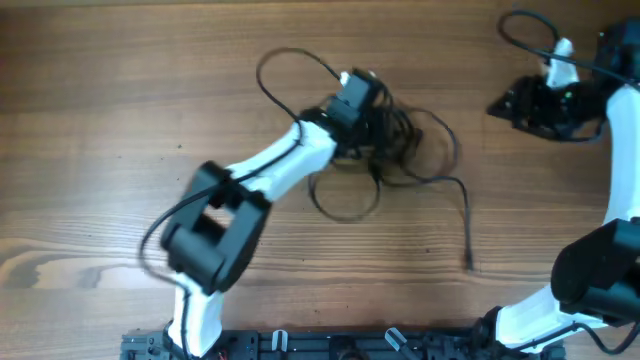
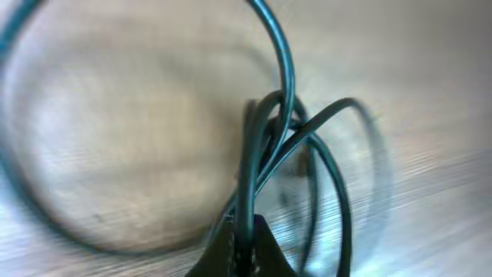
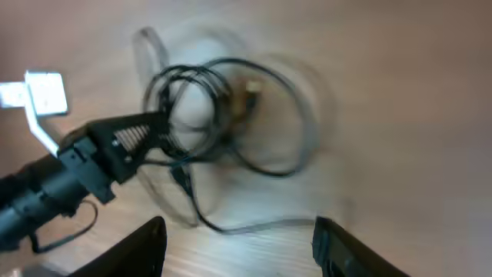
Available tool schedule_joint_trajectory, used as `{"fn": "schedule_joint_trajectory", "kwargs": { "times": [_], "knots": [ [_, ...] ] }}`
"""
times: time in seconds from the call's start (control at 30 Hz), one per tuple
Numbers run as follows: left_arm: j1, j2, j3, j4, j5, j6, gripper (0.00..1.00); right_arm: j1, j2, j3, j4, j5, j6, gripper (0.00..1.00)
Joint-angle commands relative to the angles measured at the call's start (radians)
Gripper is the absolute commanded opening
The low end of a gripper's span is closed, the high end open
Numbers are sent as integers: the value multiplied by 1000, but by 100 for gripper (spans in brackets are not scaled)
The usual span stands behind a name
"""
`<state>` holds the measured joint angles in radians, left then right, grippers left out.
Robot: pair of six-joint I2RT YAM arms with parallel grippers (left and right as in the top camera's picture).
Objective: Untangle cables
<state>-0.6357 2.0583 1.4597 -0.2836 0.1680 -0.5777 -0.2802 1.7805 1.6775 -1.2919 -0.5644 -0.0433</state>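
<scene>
My left gripper will pull up and to the left in the overhead view next, but it won't get the piece of cable off the tangled bundle, since that piece is still looped in with the other strands.
The cables (image 1: 400, 140) are thin black cords in a tangled bundle at the table's middle, with loose loops and one end trailing to a plug (image 1: 470, 262). My left gripper (image 1: 362, 108) is shut on a strand of the cables at the bundle's left side. In the left wrist view its jaws (image 2: 244, 245) pinch a cord, with loops (image 2: 286, 131) rising above. My right gripper (image 1: 512, 105) is open and empty at the far right, away from the bundle. In the right wrist view its fingers (image 3: 240, 246) frame the cables (image 3: 223, 115) and the left gripper (image 3: 123, 146).
The wooden table (image 1: 120, 100) carries only the cables and arms. A thicker black cable with a white connector (image 1: 560, 55) runs along the right arm at the top right. The arm bases stand at the near edge (image 1: 330, 345).
</scene>
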Motion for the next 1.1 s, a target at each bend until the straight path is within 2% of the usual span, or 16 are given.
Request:
{"fn": "schedule_joint_trajectory", "kwargs": {
  "times": [0.0, 0.17, 0.23, 0.3, 0.37, 0.43, 0.53, 0.57, 0.67, 0.8, 0.87, 0.97, 1.07],
  "knots": [
    [45, -254, 28, 8, 6, 73, 4, 125, 11, 9, 123, -344, -44, 62],
    [58, -369, 28, 11, 6, 61, 4, 338, 11, 9, 460, -307, 284, 62],
    [61, -370, 28, 11, 6, 61, 4, 375, 11, 9, 499, -284, 375, 59],
    [68, -370, 28, 22, 6, 46, 4, 408, 11, 9, 467, -120, 491, 53],
    [69, -374, 28, 72, 6, 46, 4, 451, 13, 9, 435, 62, 562, 51],
    [69, -391, 28, 111, 6, 46, 4, 469, 13, 9, 426, 129, 576, 44],
    [81, -434, 28, 122, 6, 21, 4, 460, 13, -8, 389, 262, 661, 28],
    [100, -458, 28, 112, 21, -12, 4, 443, 13, -22, 392, 262, 673, 20],
    [192, -510, 28, 112, 212, -30, 4, 382, 13, -51, 393, 262, 670, 5],
    [381, -528, 28, 112, 541, -111, 4, 293, 14, -56, 388, 266, 613, 4],
    [511, -528, 28, 127, 718, -194, 4, 243, 14, -56, 383, 265, 563, 4],
    [668, -528, 28, 237, 954, -308, 4, 196, 14, -56, 386, 232, 451, 4],
    [725, -528, 28, 269, 995, -321, 4, 195, 14, -56, 388, 133, 318, 5]
  ]
}}
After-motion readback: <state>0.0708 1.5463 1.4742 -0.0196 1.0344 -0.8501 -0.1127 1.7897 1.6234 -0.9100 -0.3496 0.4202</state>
